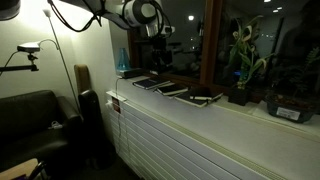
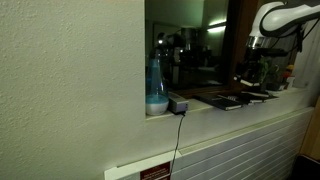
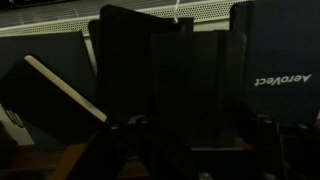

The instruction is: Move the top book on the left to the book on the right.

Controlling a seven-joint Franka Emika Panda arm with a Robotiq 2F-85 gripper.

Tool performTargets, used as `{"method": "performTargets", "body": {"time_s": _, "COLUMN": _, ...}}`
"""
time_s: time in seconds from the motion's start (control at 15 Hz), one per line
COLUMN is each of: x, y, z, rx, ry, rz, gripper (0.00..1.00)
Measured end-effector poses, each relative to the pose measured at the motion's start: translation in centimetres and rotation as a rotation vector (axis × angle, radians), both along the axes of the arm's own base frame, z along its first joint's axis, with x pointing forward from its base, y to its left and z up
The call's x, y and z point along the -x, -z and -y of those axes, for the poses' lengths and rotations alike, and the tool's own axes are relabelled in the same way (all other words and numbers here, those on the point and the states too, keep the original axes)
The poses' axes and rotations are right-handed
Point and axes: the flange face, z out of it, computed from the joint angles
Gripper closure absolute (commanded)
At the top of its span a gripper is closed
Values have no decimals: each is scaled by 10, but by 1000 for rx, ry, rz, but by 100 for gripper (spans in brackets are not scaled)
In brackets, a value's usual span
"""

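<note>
The gripper moves toward the left in the wrist view next, then down to release the black book [image 3: 165,70] onto the middle dark book [image 3: 126,50], since that book's cover lies bare.
A row of dark books lies on the window sill [image 1: 200,115], in its middle part. My gripper [image 1: 158,60] holds a black book just above the left books; it also shows in an exterior view [image 2: 254,66]. In the wrist view the black book [image 3: 165,70] fills the middle, close to the camera, and my gripper [image 3: 198,140], shut on it, holds its near edge. Darkness hides the fingertips. Beyond it lie a book marked AeroVect [image 3: 280,60] and a tilted book with a pale edge [image 3: 55,90].
A blue bottle [image 1: 122,58] [image 2: 156,86] stands at the sill's left end with a small box [image 2: 178,104] beside it. Potted plants [image 1: 243,62] stand past the right book. The window glass is close behind. A dark sofa [image 1: 30,120] and a lamp are below left.
</note>
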Motion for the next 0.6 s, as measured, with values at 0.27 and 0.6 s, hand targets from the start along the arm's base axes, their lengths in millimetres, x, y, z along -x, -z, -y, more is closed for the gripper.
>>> {"method": "performTargets", "body": {"time_s": 0.27, "x": 5, "y": 5, "z": 38, "rx": 4, "ry": 72, "rz": -26, "gripper": 51}}
{"method": "performTargets", "body": {"time_s": 0.6, "x": 13, "y": 26, "z": 62, "rx": 6, "ry": 113, "rz": -87, "gripper": 51}}
